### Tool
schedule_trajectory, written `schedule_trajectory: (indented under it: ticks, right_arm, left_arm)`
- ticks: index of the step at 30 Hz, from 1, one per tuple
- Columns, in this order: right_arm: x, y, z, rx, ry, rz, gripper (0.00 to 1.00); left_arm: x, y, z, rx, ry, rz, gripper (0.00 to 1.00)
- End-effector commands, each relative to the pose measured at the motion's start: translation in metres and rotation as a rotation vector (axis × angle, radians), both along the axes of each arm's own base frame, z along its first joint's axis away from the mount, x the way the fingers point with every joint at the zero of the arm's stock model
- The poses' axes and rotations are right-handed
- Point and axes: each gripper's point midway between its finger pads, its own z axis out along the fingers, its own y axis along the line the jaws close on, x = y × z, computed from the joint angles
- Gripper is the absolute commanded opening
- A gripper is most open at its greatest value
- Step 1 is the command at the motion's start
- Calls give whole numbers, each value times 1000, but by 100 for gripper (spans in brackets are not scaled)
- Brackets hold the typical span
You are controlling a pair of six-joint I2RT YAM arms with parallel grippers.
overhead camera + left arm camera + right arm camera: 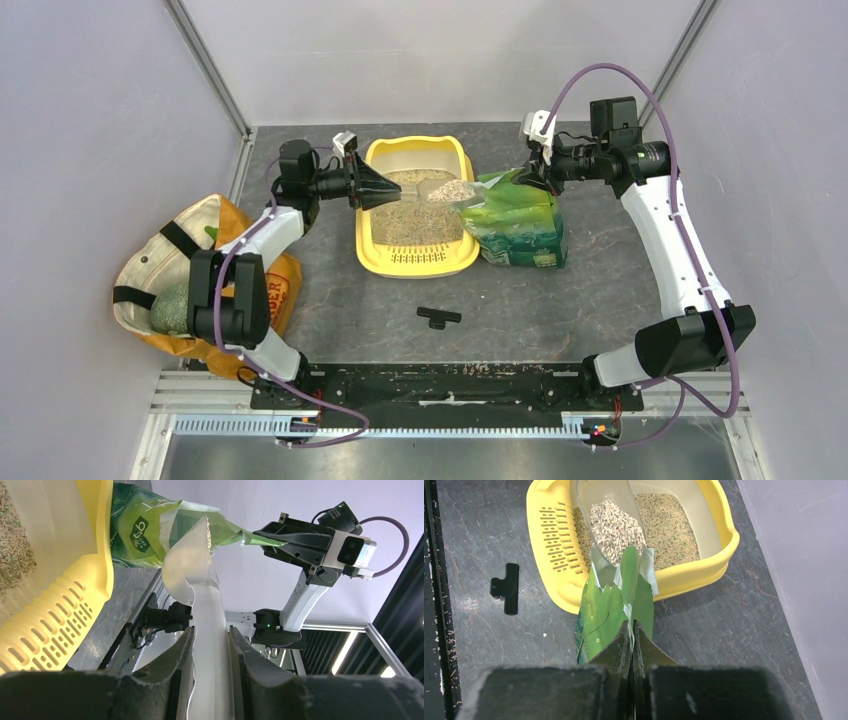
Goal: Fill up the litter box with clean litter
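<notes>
My left gripper will next tip the scoop (pixel 450 189) over the box, move left in the top view and go down to release it there, because the tabletop alongside (pixel 325 224) is bare.
The yellow litter box (pixel 416 262) lies at table centre with a layer of beige clean litter (pixel 405 215) in it. My left gripper (pixel 392 188) is shut on the handle of a clear plastic scoop (pixel 450 189) loaded with litter. It holds the scoop over the box beside the mouth of the green bag (pixel 520 228). My right gripper (pixel 523 175) is shut on the bag's top edge. The left wrist view shows my gripper (pixel 211 640) clamping the scoop handle (pixel 207 605). The right wrist view shows my gripper (pixel 634 630), the bag (pixel 609 610), the scoop (pixel 614 525) and the box (pixel 696 575).
An orange-and-cream tote bag (pixel 190 280) sits at the left beside the left arm. A black clip (pixel 438 317) lies on the table in front of the box and also shows in the right wrist view (pixel 506 587). Grey walls close in both sides.
</notes>
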Motion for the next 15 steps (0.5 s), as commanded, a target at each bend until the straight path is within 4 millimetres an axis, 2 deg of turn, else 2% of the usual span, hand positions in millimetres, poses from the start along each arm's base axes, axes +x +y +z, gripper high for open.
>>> schedule_trajectory:
  ticks: [1, 8, 9, 11, 15]
  right_arm:
    - [4, 7, 22, 28, -99, 33, 0]
    - [3, 8, 23, 27, -102, 35, 0]
    - [3, 9, 23, 26, -102, 36, 0]
    - [3, 8, 22, 26, -100, 33, 0]
    - [3, 7, 22, 24, -90, 19, 0]
  left_arm:
    - [-12, 13, 25, -18, -102, -6, 2]
    - [-6, 39, 24, -7, -92, 67, 2]
    - [-1, 51, 20, 7, -81, 104, 2]
    - [2, 58, 13, 62, -83, 131, 2]
    - [3, 68, -7, 284, -108, 155, 2]
